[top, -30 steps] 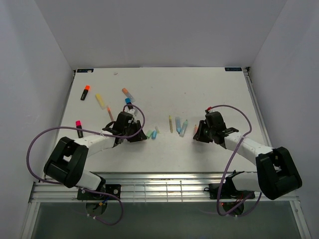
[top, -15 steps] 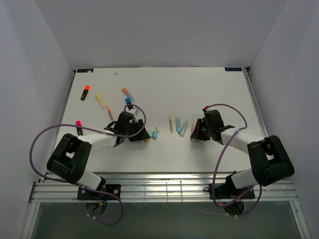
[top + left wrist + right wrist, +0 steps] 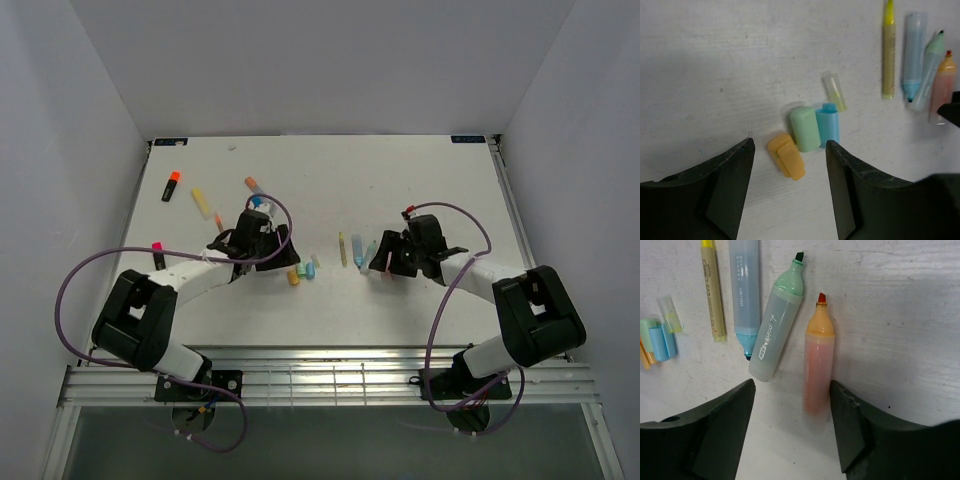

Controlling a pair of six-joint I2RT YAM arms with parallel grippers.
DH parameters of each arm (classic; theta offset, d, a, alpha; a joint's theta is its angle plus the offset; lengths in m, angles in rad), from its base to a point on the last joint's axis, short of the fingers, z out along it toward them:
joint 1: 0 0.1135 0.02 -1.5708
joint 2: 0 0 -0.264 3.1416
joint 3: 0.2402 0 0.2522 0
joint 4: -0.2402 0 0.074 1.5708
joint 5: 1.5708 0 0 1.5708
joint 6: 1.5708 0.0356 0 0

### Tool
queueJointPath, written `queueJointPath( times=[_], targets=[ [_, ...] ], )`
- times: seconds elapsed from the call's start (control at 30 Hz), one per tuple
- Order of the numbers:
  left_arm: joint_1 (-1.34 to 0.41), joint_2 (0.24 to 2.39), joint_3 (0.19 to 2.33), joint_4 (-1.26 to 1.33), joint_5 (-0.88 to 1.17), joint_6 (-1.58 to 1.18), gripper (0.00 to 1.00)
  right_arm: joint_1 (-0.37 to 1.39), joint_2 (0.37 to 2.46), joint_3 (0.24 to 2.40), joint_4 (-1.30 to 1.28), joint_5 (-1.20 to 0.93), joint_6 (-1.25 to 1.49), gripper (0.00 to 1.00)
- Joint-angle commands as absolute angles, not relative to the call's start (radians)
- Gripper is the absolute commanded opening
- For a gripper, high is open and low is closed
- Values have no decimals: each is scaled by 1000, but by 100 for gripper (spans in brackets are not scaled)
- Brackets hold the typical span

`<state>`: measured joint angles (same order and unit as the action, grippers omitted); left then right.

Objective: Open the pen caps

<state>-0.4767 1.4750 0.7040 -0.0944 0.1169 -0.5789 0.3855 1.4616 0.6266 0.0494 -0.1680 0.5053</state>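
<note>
I will move my left gripper outward and to the left in the top view, and down onto the orange cap of the far clear marker, which still has its cap on.
Three loose pen caps lie together on the table: an orange cap (image 3: 786, 156), a green cap (image 3: 805, 128) and a blue cap (image 3: 827, 125), with a clear yellowish cap (image 3: 834, 91) just beyond. My left gripper (image 3: 789, 146) is open over the orange cap and holds nothing. To the right lie uncapped pens: a thin yellow pen (image 3: 712, 290), a blue pen (image 3: 744, 290), a green pen (image 3: 777, 330) and an orange pen (image 3: 819, 365). My right gripper (image 3: 791, 386) is open, and the orange pen rests on the table close to its right finger (image 3: 850, 430).
Capped markers lie at the back left: a black one with an orange cap (image 3: 171, 185), a yellow one (image 3: 202, 203), an orange one (image 3: 256, 186) and a black one with a pink cap (image 3: 158, 256). White walls enclose the table (image 3: 440, 180).
Both grippers have opened. The orange cap now lies on the table by the other caps, and the orange pen lies beside the green pen. The right gripper has shifted left.
</note>
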Motion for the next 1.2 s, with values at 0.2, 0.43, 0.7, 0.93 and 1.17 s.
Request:
queueJointPath(
  times=[0.2, 0.43, 0.7, 0.93, 1.17],
  targets=[
    [-302, 1578, 1129, -294, 40, -496, 70, 377, 1416, 732, -69, -104, 442, 84],
    [-187, 1768, 1331, -311, 23, -506, 70, 379, 1339, 784, -170, -67, 397, 89],
    [-156, 1980, 1508, -250, -70, -514, 64, 379, 1282, 743, -153, -126, 380, 88],
    [-150, 2167, 1686, -262, -92, -506, 64, 379, 1281, 698, -114, -143, 374, 88],
    [-149, 2281, 1799, -279, -127, -502, 65, 379, 1307, 669, -80, -144, 370, 88]
  ],
)
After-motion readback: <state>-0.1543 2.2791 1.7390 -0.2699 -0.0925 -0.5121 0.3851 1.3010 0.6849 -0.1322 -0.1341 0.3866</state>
